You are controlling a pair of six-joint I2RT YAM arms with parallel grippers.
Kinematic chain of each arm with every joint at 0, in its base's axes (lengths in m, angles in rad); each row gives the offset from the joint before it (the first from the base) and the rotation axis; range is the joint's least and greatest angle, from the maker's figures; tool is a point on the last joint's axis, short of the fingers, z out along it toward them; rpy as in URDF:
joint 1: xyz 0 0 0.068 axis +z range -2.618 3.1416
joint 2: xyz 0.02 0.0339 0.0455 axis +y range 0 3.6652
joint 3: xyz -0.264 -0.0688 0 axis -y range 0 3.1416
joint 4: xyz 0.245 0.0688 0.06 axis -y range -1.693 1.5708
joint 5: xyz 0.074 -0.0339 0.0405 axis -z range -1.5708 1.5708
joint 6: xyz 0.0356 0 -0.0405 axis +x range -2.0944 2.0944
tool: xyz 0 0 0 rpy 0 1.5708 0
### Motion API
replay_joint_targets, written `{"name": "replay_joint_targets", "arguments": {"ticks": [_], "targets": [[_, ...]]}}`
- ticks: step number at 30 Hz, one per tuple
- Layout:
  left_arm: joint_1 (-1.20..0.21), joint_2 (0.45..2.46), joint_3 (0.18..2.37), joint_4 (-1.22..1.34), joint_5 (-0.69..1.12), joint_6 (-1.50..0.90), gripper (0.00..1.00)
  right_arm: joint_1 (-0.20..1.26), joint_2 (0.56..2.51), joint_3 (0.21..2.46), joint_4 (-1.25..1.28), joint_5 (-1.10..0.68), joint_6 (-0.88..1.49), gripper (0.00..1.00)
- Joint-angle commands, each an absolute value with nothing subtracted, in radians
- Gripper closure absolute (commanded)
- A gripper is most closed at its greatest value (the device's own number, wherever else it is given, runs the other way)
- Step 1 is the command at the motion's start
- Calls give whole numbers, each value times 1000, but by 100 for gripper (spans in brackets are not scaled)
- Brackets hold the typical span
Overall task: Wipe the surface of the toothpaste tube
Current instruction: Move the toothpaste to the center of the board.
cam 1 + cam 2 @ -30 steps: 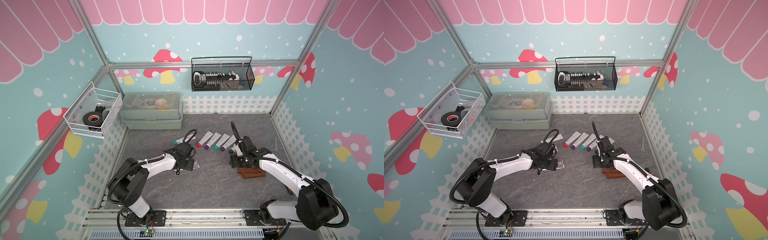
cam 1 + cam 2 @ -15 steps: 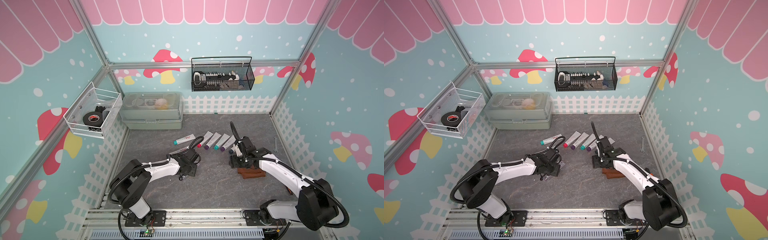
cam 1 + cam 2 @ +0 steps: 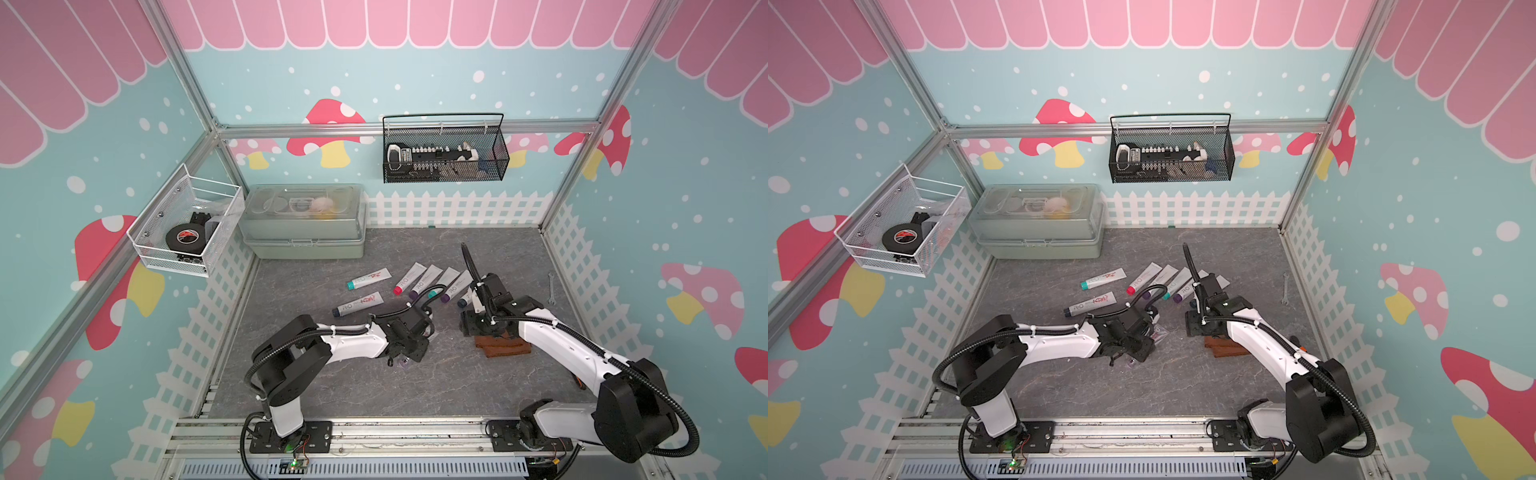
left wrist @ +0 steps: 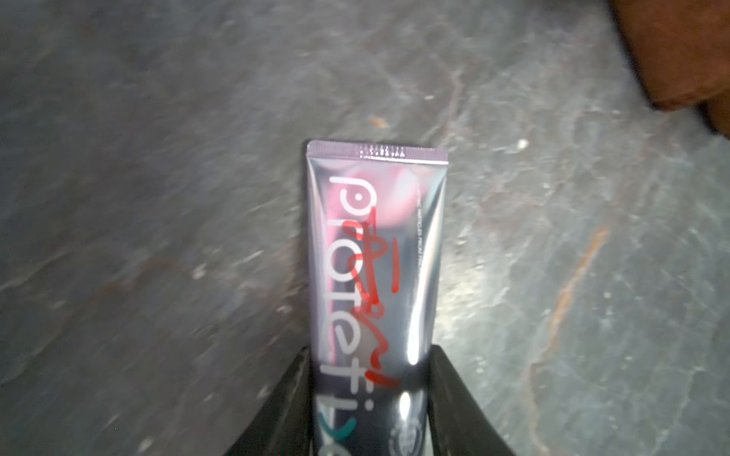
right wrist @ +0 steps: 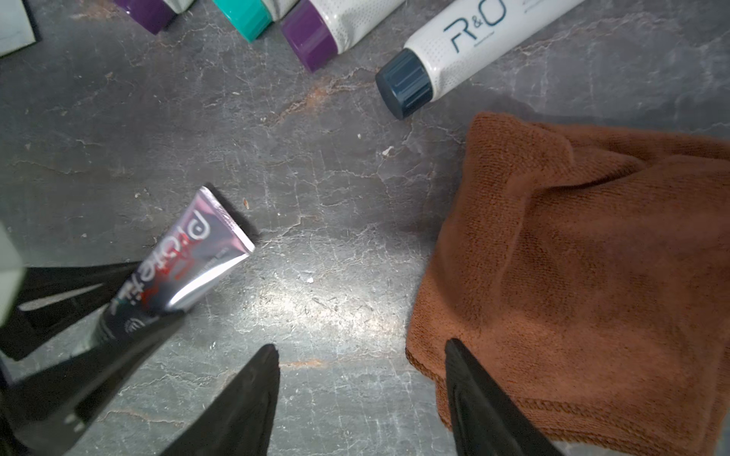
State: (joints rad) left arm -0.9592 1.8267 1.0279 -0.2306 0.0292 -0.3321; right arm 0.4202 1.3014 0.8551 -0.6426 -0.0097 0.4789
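Observation:
The cloth's raised fold (image 5: 488,212) is below my right gripper and farther outward, so I should reach outward and lower my open fingers on both sides of it to pinch it.
A shiny silver-purple toothpaste tube (image 4: 375,256) with white lettering and red scribbles is held near its cap end, its crimped end sticking out over the grey floor. My left gripper (image 4: 369,351) is shut on it, both fingers pressed against its sides. The right wrist view shows the same tube (image 5: 189,260) tilted between the black fingers. A brown cloth (image 5: 572,256) lies folded on the floor (image 3: 505,347). My right gripper (image 5: 361,347) is open and holds nothing, with one finger over the cloth's edge and the other over bare floor.
Several white tubes with coloured caps (image 3: 432,282) lie in a row behind the grippers. Two more tubes with red scribbles (image 3: 369,278) (image 3: 357,304) lie left of them. A green lidded box (image 3: 305,220) stands at the back left, and a small wrench (image 3: 551,289) lies by the right fence.
My left gripper has moved right and slightly to the front, towards the cloth, and its jaws have narrowed onto the tube. The right arm has barely moved.

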Motion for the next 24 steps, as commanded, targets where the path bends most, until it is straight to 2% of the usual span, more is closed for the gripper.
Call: {"name": "replay_joint_targets", "arguments": {"ticks": [1, 4, 6, 8, 11, 18, 24], "targets": [[-984, 1900, 1085, -237, 127, -271, 57, 426, 1261, 826, -660, 35, 498, 34], [-1004, 1921, 1124, -233, 122, -252, 54, 427, 1240, 812, -661, 65, 507, 34], [-1005, 1903, 1112, -224, 95, -262, 49, 426, 1236, 811, -663, 75, 509, 34], [-1004, 1861, 1068, -200, 61, -270, 42, 426, 1245, 815, -662, 85, 509, 34], [-1005, 1783, 984, -155, 21, -295, 37, 425, 1266, 826, -661, 98, 506, 34], [-1014, 1622, 776, -27, -10, -356, 36, 418, 1302, 854, -665, 119, 497, 34], [-1035, 1619, 696, 95, 0, -371, 36, 408, 1360, 879, -655, 127, 497, 34]]}}
